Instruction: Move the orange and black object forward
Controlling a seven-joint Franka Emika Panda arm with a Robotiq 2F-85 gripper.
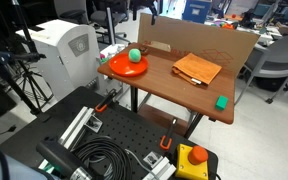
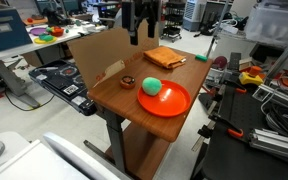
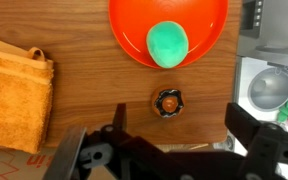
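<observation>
My gripper goes down next with open fingers onto the small round orange-and-dark piece beside the plate, because the piece shows between those fingers.
The folded orange cloth lies flat on the wooden table, a thin orange rectangle. It also shows in the other exterior view and at the left edge of the wrist view. My gripper hangs well above the table's back part near the cardboard, open and empty. In the wrist view its two fingers stand wide apart, and the rectangle lies off to their left.
A round orange plate with a green ball sits at one table end. A small round orange-and-dark piece lies beside it. A green cube sits near the front corner. A cardboard sheet stands along the back edge.
</observation>
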